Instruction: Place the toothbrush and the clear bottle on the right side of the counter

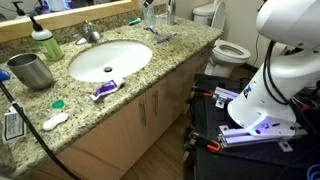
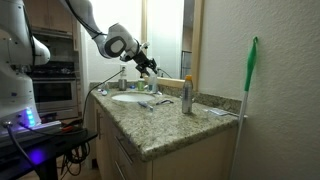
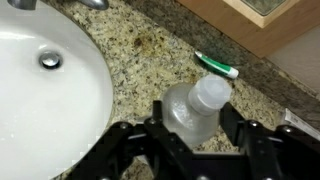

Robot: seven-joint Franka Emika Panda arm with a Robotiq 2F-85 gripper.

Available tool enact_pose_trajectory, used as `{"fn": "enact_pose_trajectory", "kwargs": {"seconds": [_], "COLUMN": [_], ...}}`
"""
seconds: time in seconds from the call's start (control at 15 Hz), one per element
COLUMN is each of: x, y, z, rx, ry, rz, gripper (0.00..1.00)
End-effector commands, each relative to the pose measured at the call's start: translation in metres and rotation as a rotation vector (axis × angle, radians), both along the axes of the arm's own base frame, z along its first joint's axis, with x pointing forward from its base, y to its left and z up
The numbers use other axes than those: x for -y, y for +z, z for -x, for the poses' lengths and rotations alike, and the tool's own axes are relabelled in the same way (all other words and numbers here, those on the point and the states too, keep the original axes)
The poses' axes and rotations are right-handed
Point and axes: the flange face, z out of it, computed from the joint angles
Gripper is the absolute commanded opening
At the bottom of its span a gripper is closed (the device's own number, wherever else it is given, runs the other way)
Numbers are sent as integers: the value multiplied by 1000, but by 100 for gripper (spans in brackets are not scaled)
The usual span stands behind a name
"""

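Note:
The bare granite beside the sink is below the gripper and clear of the toothbrush, so the gripper will move down next and let go of the clear bottle (image 3: 190,112) there.
In the wrist view the clear bottle (image 3: 190,112) with its pale cap sits between my gripper's (image 3: 194,120) two black fingers, which press on its sides. A green and white toothpaste tube (image 3: 216,66) lies on the speckled granite counter (image 3: 140,70) just beyond the cap, near the wall. In the second exterior view the gripper (image 2: 148,66) hangs above the counter, beside the sink (image 1: 110,60). The toothpaste tube (image 1: 165,38) lies on the granite below it.
A green soap bottle (image 1: 45,42) and a grey metal cup (image 1: 30,70) stand on the counter's near end. A purple tube (image 1: 104,89) lies at the sink's front. The faucet (image 1: 90,32) is behind the sink. A toilet (image 1: 228,50) stands past the counter.

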Motion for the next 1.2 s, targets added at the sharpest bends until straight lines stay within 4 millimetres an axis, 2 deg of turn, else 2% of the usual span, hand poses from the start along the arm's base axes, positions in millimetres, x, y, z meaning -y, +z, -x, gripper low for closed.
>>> {"fn": "enact_pose_trajectory", "kwargs": {"seconds": [0.0, 0.27, 0.53, 0.93, 1.0, 1.13], "x": [4, 7, 6, 3, 11, 16], "y": [-12, -23, -43, -69, -61, -61], "z": [1, 5, 5, -7, -14, -18], "rx": [38, 88, 87, 75, 68, 67], "ry": [-16, -42, -43, -48, -52, -61], "rz": [-31, -26, -8, -9, -13, -7], "gripper": [35, 35, 35, 35, 35, 35]}}
